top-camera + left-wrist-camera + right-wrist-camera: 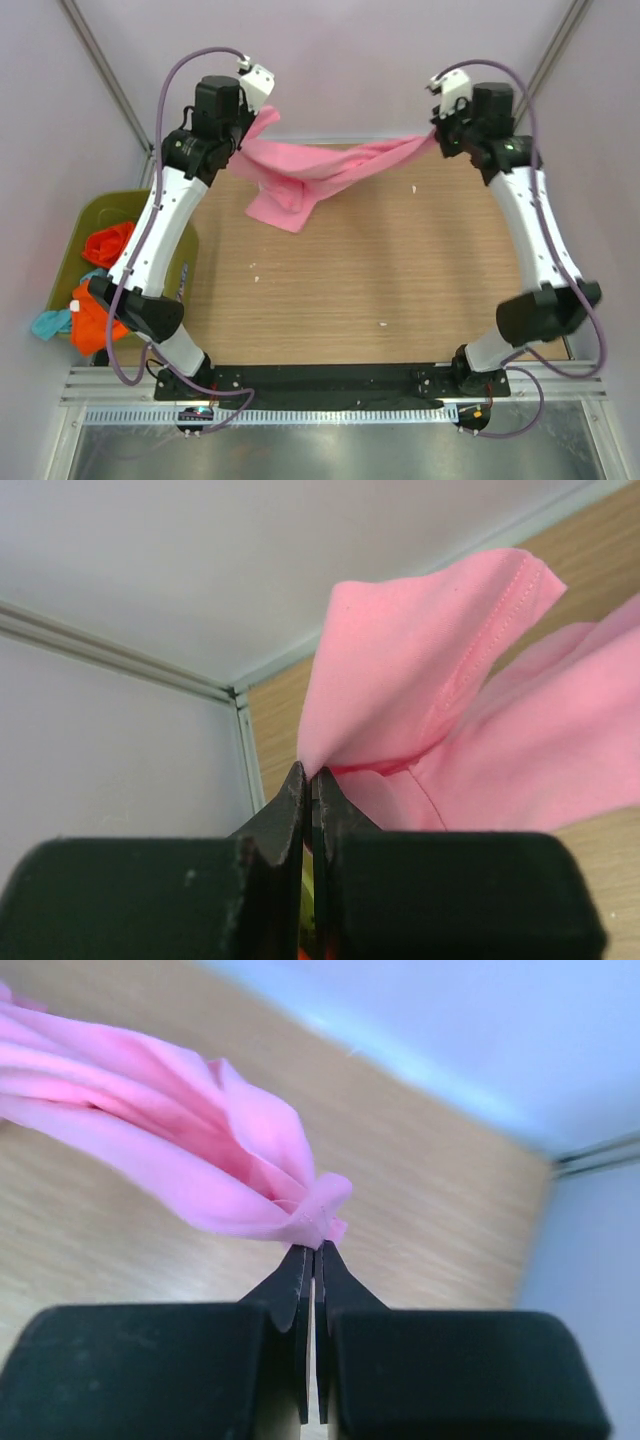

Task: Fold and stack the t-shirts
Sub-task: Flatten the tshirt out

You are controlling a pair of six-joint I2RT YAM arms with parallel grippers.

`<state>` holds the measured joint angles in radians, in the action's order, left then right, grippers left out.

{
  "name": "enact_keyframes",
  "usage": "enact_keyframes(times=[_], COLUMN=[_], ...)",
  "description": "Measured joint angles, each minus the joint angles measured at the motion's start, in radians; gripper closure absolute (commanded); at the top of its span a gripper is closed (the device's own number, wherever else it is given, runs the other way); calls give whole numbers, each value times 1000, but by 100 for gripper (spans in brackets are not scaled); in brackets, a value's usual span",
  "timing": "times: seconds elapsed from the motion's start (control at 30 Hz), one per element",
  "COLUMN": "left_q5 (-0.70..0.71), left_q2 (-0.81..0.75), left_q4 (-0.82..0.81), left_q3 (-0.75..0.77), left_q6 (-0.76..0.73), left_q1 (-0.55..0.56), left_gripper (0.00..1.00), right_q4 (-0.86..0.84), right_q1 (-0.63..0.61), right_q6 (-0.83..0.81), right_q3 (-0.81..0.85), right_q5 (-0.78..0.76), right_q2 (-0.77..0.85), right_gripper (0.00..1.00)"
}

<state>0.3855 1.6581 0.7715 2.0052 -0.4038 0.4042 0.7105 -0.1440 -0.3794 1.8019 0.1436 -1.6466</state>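
Note:
The right gripper draws the t-shirt's bunched end back toward the base and down next, to release it on the bare wooden tabletop that lies there.
A bright pink t-shirt (320, 170) hangs stretched between both arms above the far part of the table, its loose middle sagging in the air over the wood. My left gripper (245, 140) is shut on one end of it; the left wrist view shows the cloth (440, 690) pinched at the tips of that gripper (309, 775). At the far right, my right gripper (437, 132) is shut on the other bunched end (250, 1175), the fabric caught at its tips (315, 1250). More t-shirts, orange (105, 245) and teal (48, 323), lie at the left.
An olive-green bin (68, 286) stands off the table's left side, holding the orange and teal shirts. Light walls and a metal frame post (245, 745) enclose the far corners. The wooden tabletop (400, 270) lies between the arms.

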Motion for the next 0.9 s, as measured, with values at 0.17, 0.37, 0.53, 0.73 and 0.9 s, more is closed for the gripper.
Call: enact_keyframes(times=[0.17, 0.37, 0.53, 0.73, 0.9], left_q5=[0, -21, -61, -126, -154], left_q2=[-1, -29, -76, -175, -262], left_q4=[-12, -16, 15, 71, 121], left_q3=[100, 107, 43, -132, -346], left_q6=[-23, -27, -24, 38, 108], left_q1=[9, 28, 55, 74, 73], left_gripper=[100, 100, 100, 100, 100], right_q4=[-127, -138, -42, 143, 159], right_q1=[-11, -18, -18, -18, -18], right_q6=[-38, -33, 6, 45, 82], right_q3=[-109, -239, -376, -459, -509], right_q5=[-71, -124, -123, -13, 14], right_q2=[342, 486, 502, 509, 520], right_gripper=[99, 99, 99, 28, 16])
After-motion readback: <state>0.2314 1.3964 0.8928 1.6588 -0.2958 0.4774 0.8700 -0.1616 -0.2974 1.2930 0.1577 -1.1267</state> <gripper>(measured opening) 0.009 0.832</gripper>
